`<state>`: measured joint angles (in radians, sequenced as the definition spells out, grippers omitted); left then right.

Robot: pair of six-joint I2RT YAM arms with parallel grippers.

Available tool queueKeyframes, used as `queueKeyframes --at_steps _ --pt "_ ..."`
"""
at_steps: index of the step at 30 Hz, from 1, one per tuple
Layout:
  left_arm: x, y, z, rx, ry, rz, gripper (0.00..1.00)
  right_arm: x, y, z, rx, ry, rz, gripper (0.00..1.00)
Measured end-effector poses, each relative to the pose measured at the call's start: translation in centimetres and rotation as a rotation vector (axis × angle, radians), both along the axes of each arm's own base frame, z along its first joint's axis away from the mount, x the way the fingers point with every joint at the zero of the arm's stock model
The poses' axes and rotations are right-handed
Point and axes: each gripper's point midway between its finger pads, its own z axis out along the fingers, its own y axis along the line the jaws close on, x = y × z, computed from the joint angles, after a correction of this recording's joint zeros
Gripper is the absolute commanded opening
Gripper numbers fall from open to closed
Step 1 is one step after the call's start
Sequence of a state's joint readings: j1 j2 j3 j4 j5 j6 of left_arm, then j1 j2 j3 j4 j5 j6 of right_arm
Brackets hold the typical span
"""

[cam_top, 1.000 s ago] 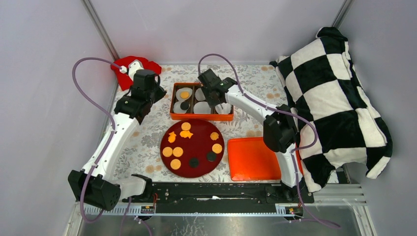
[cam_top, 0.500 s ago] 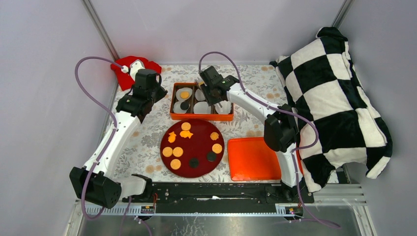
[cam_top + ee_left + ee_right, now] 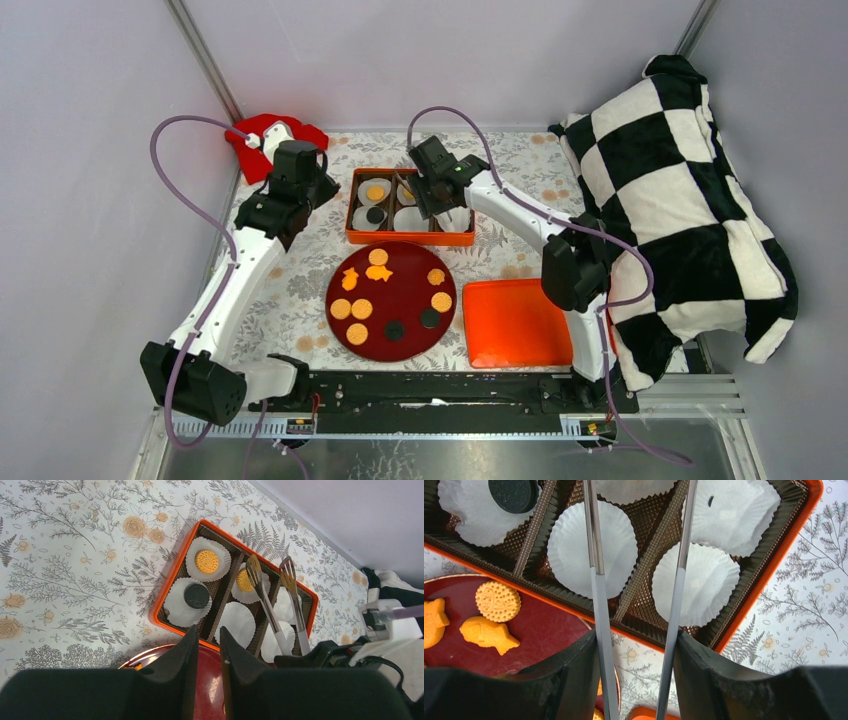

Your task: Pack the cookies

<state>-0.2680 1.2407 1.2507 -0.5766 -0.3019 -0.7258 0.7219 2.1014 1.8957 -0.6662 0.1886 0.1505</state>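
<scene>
The plate's nearer black cookie (image 3: 395, 330) lies below and back of my right gripper, so my right gripper will next move back and down to close the tongs around that cookie.
Several orange and black cookies (image 3: 362, 309), with a star and a fish shape (image 3: 488, 634), lie on a dark red plate (image 3: 400, 295). The orange box (image 3: 350, 215) of white paper cups holds an orange cookie (image 3: 206, 561), a black one (image 3: 196, 595) and another orange one (image 3: 243, 580) in the back middle cup. My right gripper (image 3: 636, 635) is shut on grey tongs (image 3: 596, 555), whose arms stand apart over the box; it is above the box's right half (image 3: 432, 190). My left gripper (image 3: 209, 630) is slightly open and empty, hovering left of the box (image 3: 305, 192).
An orange lid (image 3: 510, 322) lies right of the plate. A black-and-white checkered pillow (image 3: 680, 200) fills the right side. A red object (image 3: 265, 135) sits at the back left corner. Floral cloth covers the table.
My right gripper has shifted slightly toward the back right with the tongs. The left arm has barely moved. The cookies on the plate are unchanged.
</scene>
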Motion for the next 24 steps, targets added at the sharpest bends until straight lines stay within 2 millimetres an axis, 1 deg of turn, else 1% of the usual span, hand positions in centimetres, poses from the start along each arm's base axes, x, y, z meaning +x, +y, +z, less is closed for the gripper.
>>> queueKeyframes --at_steps 2,4,7,10,11,13,14,16,18,22,24 --pt "0.0 0.0 0.1 -0.001 -0.002 0.0 0.26 -0.4 -0.3 0.6 0.006 -0.004 -0.001 0.56" --pt "0.0 0.0 0.1 -0.001 -0.003 0.0 0.26 -1.0 -0.5 1.6 0.015 -0.015 0.002 0.56" --pt "-0.1 0.0 0.1 -0.001 -0.004 0.0 0.26 -2.8 -0.6 4.0 0.036 -0.049 0.024 0.56" --pt "-0.2 0.0 -0.1 -0.001 0.0 0.001 0.26 -6.7 0.1 7.0 0.064 -0.089 0.09 0.55" --pt "-0.2 0.1 -0.3 0.0 0.004 0.0 0.26 -8.8 0.6 7.8 0.079 -0.1 0.127 0.55" --pt "-0.3 0.0 -0.7 -0.002 0.014 -0.003 0.26 -12.5 1.3 8.6 0.103 -0.097 0.196 0.55" --pt "-0.4 0.0 -0.9 -0.004 0.019 -0.003 0.26 -14.7 1.7 8.6 0.117 -0.084 0.239 0.56" --pt "-0.5 -0.1 -1.3 -0.007 0.028 -0.005 0.26 -18.9 1.7 7.6 0.122 -0.037 0.311 0.56" --pt "-0.6 -0.1 -1.5 -0.011 0.031 -0.006 0.26 -21.6 0.9 5.8 0.105 0.017 0.35 0.57" --pt "-1.1 -0.1 -1.1 -0.022 0.019 -0.005 0.26 -25.5 -1.5 1.5 0.02 0.13 0.376 0.57" --pt "-1.3 -0.1 -0.6 -0.029 0.005 -0.004 0.26 -27.2 -2.4 0.2 -0.023 0.176 0.387 0.58"
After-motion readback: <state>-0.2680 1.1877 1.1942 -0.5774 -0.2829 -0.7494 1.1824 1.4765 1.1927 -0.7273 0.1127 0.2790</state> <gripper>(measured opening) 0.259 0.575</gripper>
